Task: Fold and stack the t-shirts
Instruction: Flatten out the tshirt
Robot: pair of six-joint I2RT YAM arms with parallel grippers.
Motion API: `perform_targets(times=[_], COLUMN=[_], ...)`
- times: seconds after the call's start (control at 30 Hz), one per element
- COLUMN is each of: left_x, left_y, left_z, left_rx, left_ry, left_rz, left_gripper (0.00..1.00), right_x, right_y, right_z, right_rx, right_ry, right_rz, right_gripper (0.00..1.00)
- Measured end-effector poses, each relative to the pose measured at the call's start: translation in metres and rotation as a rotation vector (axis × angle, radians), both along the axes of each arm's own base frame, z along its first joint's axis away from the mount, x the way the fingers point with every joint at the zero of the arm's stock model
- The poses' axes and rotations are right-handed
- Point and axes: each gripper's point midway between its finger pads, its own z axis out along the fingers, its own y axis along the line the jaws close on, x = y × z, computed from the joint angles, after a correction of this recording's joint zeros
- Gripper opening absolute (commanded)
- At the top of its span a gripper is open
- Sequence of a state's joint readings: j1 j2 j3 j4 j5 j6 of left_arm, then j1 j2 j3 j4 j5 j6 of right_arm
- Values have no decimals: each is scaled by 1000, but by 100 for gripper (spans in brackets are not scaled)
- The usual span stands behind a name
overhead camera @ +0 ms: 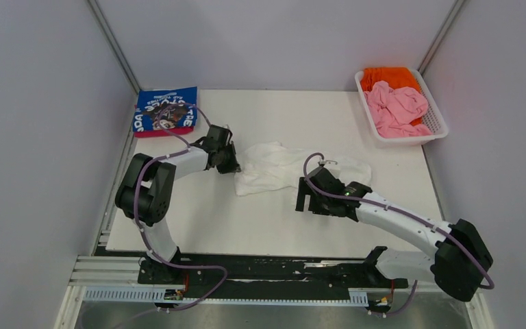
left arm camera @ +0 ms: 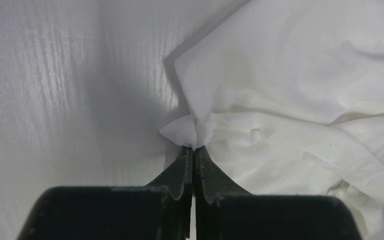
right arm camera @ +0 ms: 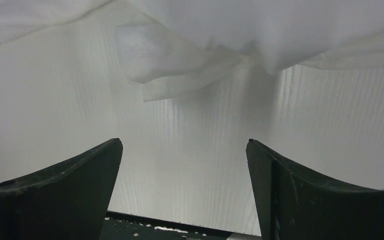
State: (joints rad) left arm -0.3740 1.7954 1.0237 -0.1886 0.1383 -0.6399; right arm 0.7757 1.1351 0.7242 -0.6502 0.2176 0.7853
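Observation:
Next, my right gripper lowers onto the bunched corner at the white shirt's near edge.
A crumpled white t-shirt (overhead camera: 281,166) lies in the middle of the table; no print shows on it. My left gripper (overhead camera: 234,166) is shut on its left edge; in the left wrist view the fingertips (left arm camera: 194,146) pinch a small tuft of white cloth (left arm camera: 280,100). My right gripper (overhead camera: 308,201) is open and empty, just in front of the shirt's near edge (right arm camera: 180,65). A folded blue t-shirt with white lettering (overhead camera: 166,110) lies at the back left on a pink one (overhead camera: 152,132). A pink t-shirt (overhead camera: 398,108) and an orange one (overhead camera: 387,77) sit in the basket.
A white plastic basket (overhead camera: 437,127) stands at the back right corner. Grey walls close in on both sides. The table's near edge meets a black rail (right arm camera: 170,227) below the right gripper.

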Motion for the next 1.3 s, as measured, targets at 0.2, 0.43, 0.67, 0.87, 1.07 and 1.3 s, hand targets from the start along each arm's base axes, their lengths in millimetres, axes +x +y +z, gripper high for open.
perform_targets(times=[0.2, 0.43, 0.67, 0.87, 1.07, 1.3], left_x=[-13, -42, -55, -60, -55, -24], left_y=[20, 42, 47, 62, 73, 66], left_z=[4, 40, 72, 85, 102, 170], left_rx=[113, 127, 86, 128, 161, 153], left_ry=[-7, -78, -167, -201, -265, -415], left_rz=[45, 74, 82, 120, 162, 170], left_gripper=[0, 0, 0, 0, 0, 0], right_x=[14, 39, 45, 31, 41, 84], right_y=[14, 24, 24, -10, -95, -160], right_z=[-26, -48, -57, -30, 4, 82], right_rx=[-109, -146, -145, -117, -135, -180], right_ry=[18, -4, -7, -63, -164, -355], right_rz=[-31, -141, -202, -278, -462, -549], right_gripper=[82, 68, 2, 0, 0, 0])
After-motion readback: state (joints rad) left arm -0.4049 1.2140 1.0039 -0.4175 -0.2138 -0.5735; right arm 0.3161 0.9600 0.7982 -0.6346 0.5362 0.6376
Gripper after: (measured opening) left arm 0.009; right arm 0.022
